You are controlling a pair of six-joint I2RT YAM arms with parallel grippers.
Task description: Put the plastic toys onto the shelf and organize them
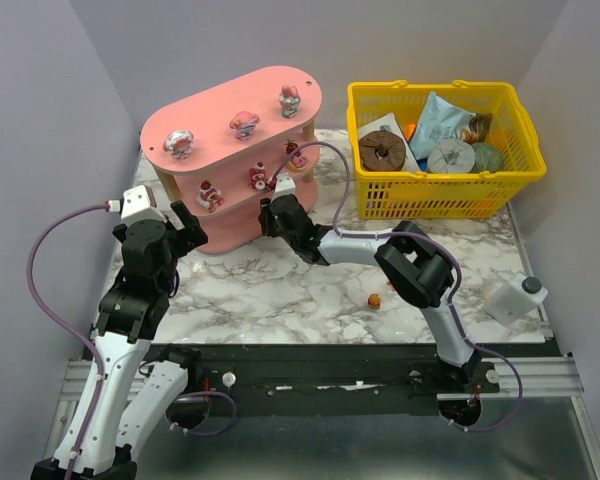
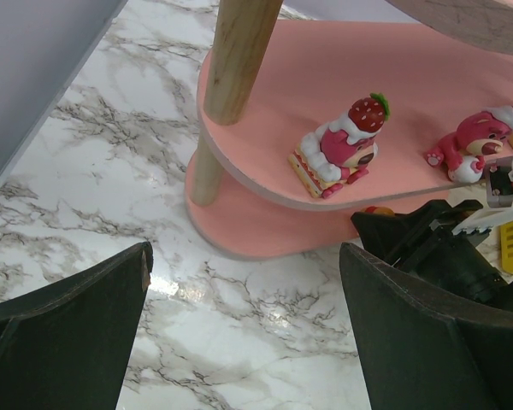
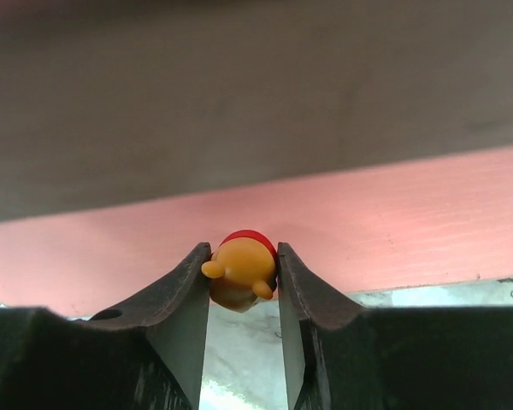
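My right gripper lowers a little next and releases the orange toy, which will land on the marble in front of the lowest board (image 3: 385, 226), since it is held too far out at that board's near edge.
The pink shelf (image 1: 216, 112) stands at the back left, with three pink-and-white plastic toys (image 1: 245, 123) on its top board and three more (image 1: 259, 177) on the middle board. My right gripper (image 1: 268, 214) reaches in at the lowest board (image 3: 385, 226). It is shut on an orange toy with a red top (image 3: 239, 272), held at the board's edge just above the table. My left gripper (image 1: 187, 227) hovers open and empty beside the shelf's left end. In the left wrist view a strawberry-topped toy (image 2: 342, 145) and a pink bear toy (image 2: 477, 141) sit on the middle board (image 2: 325, 68). One small orange toy (image 1: 374, 299) lies on the marble table.
A yellow mesh basket (image 1: 500, 190) with packets and a brown ring (image 1: 383, 152) stands at the back right. A white bottle (image 1: 515, 296) stands near the table's right edge. A wooden shelf post (image 2: 239, 60) rises close to my left gripper (image 2: 244, 269).
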